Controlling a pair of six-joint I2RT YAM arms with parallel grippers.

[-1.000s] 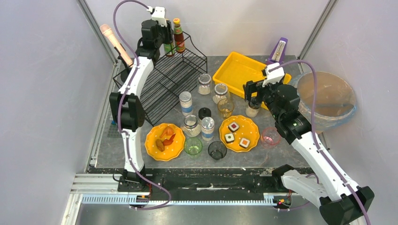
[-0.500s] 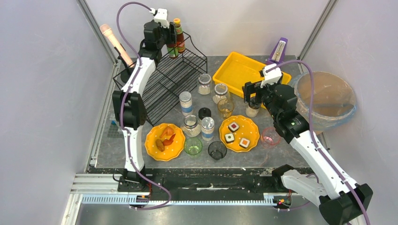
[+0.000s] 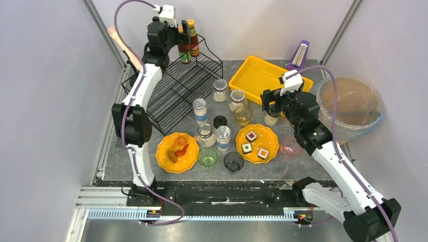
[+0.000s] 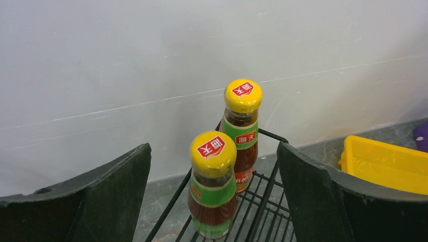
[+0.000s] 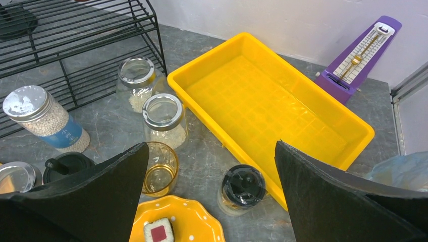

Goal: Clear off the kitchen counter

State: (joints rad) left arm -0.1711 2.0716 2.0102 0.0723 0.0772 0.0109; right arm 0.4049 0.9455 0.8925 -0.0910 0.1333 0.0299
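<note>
My left gripper will come back from the bottles, tilt downward and lower around the jar's lid (image 3: 199, 104), because the blue-labelled jar stands outside the rack.
The dark-grey kitchen counter (image 3: 303, 164) holds several jars, several glasses and two yellow plates (image 3: 257, 142). My left gripper (image 3: 175, 41) is open and empty, high at the back corner of the black wire rack (image 3: 176, 91). Two yellow-capped sauce bottles stand on the rack just ahead of it, the near bottle (image 4: 212, 191) between the jaw lines and the far bottle (image 4: 242, 126) behind. My right gripper (image 5: 210, 145) is open and empty above a black-lidded jar (image 5: 243, 187), beside the empty yellow tray (image 5: 267, 101).
An amber glass (image 5: 159, 169) and two metal-lidded jars (image 5: 162, 118) stand left of the right gripper. A purple metronome (image 3: 300, 54) stands behind the tray. A lined bin (image 3: 353, 106) is at the right. A pink microphone (image 3: 123, 48) leans in a black stand at the back left.
The left gripper let go of the near sauce bottle beside the other one and moved up. The right arm has barely moved.
</note>
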